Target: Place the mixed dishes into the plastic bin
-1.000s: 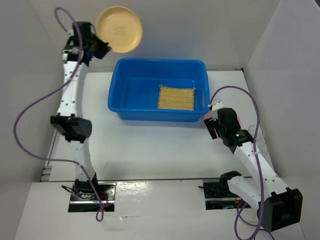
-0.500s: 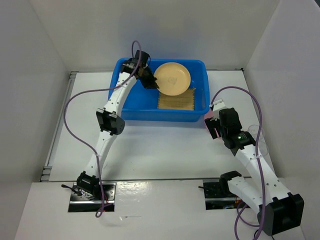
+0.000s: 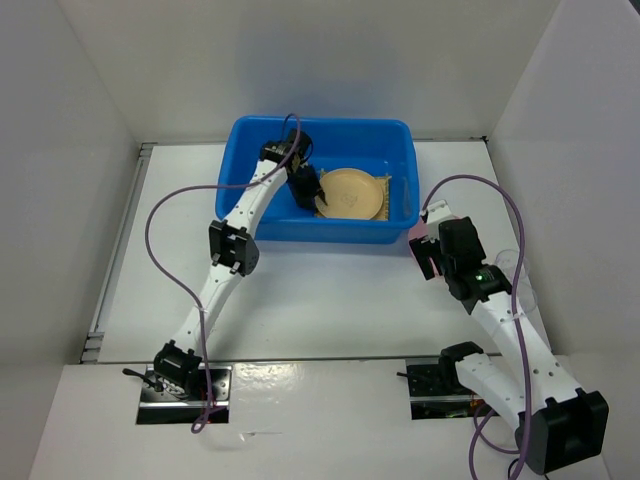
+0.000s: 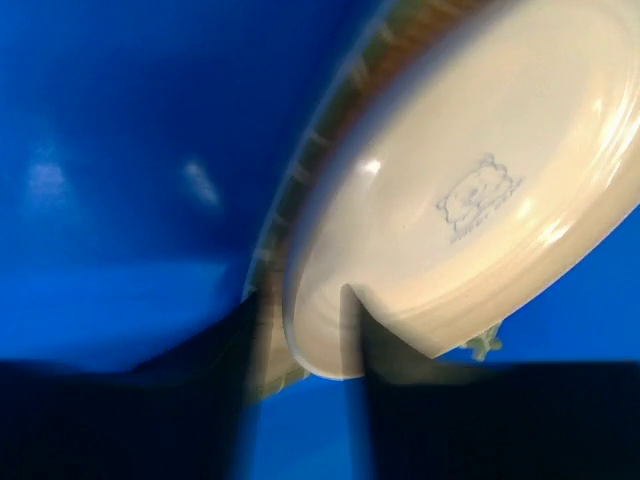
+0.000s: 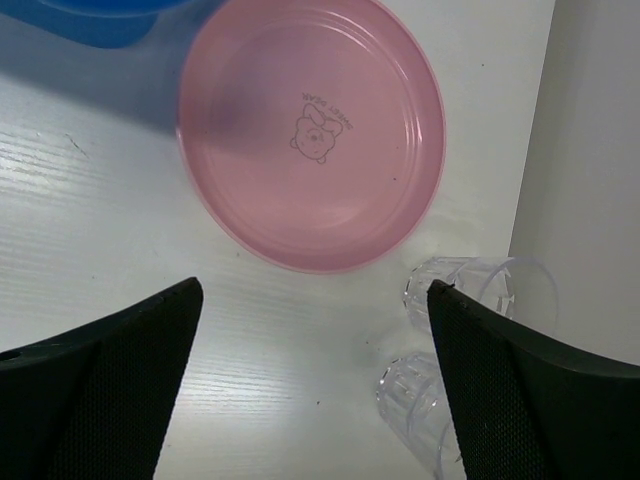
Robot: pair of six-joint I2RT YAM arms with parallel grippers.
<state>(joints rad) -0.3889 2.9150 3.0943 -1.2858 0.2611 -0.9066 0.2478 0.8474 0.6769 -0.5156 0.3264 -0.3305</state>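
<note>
My right gripper turns and lowers next until its open fingers straddle the pink plate's near rim, which lies below the gripper on the tabletop.
The blue plastic bin stands at the back centre. Inside it the tan plate lies on the bamboo mat. My left gripper is down in the bin at the plate's left edge. In the left wrist view the tan plate's rim sits between the open jaws of the left gripper, with mat showing in the gap. My right gripper hangs open over the table just short of the pink plate. Two clear cups lie beside its right finger.
White walls box in the table on the left, back and right. The cups lie near the right wall. A corner of the bin is just beyond the pink plate. Purple cables loop from both arms.
The left arm swung the tan plate from high at the back left down into the bin onto the mat, and its jaws have parted. The right arm barely moved.
</note>
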